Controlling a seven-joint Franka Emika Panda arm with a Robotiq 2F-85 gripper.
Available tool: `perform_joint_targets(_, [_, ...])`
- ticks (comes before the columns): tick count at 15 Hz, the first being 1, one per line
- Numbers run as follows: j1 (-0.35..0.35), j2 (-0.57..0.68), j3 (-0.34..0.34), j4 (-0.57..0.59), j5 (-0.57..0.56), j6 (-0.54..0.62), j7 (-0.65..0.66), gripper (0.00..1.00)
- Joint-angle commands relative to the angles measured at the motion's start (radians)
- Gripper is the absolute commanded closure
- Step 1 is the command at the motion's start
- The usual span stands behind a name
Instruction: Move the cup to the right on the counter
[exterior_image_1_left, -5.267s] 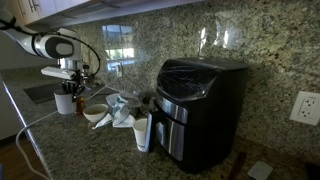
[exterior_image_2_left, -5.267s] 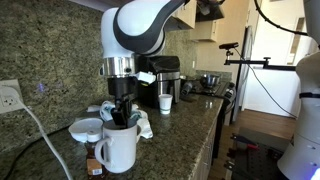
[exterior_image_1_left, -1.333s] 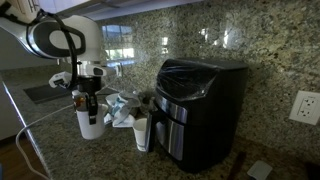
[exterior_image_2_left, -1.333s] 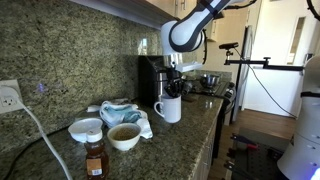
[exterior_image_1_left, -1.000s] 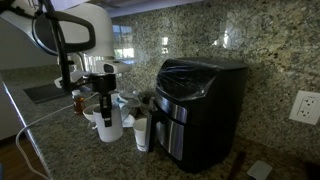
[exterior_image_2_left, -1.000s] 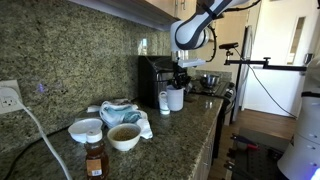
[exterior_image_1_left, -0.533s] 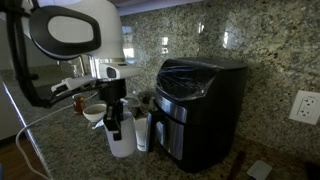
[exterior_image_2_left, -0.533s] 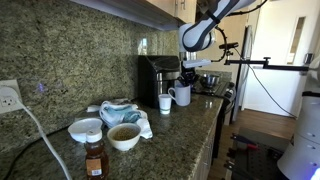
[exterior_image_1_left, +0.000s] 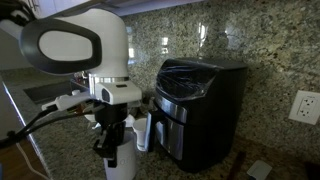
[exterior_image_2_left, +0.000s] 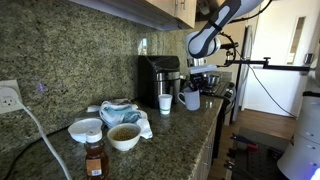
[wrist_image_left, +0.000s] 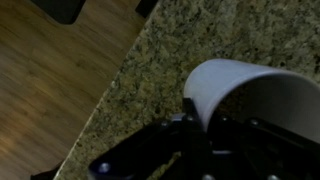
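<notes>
I should lower my gripper next and move it slightly toward the counter's front edge to let go of the cup's rim, because empty granite (wrist_image_left: 182, 75) is there.
The cup, a plain white mug, hangs in my gripper in both exterior views (exterior_image_1_left: 124, 166) (exterior_image_2_left: 191, 100). My gripper (exterior_image_1_left: 110, 150) (exterior_image_2_left: 193, 90) is shut on the cup's rim, one finger inside and one outside. In the wrist view the cup's white rim (wrist_image_left: 235, 85) sits between my black fingers (wrist_image_left: 205, 135), over the speckled granite counter (wrist_image_left: 170, 50) near its front edge. The cup is in front of the black appliance (exterior_image_1_left: 200, 105) (exterior_image_2_left: 158, 75). I cannot tell whether its base touches the counter.
A slim white tumbler (exterior_image_1_left: 143, 130) (exterior_image_2_left: 165, 102) stands next to the appliance. A bowl with food (exterior_image_2_left: 125, 135), a shallow white bowl (exterior_image_2_left: 86, 128), a crumpled cloth (exterior_image_2_left: 120, 112) and a small bottle (exterior_image_2_left: 95, 160) lie further along. Wood floor (wrist_image_left: 50, 90) lies beyond the counter edge.
My gripper has carried the cup along the counter, away from the bowls and bottle, past the tumbler, to in front of the black appliance.
</notes>
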Motion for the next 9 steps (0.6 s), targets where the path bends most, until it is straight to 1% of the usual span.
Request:
perform_joint_targets(1, [-0.018, -0.002, -0.018, -0.026, 0.019, 0.025, 0.035, 0.97])
perform_joint_targets(9, [-0.032, 0.047, -0.037, -0.04, 0.147, 0.049, 0.01, 0.97])
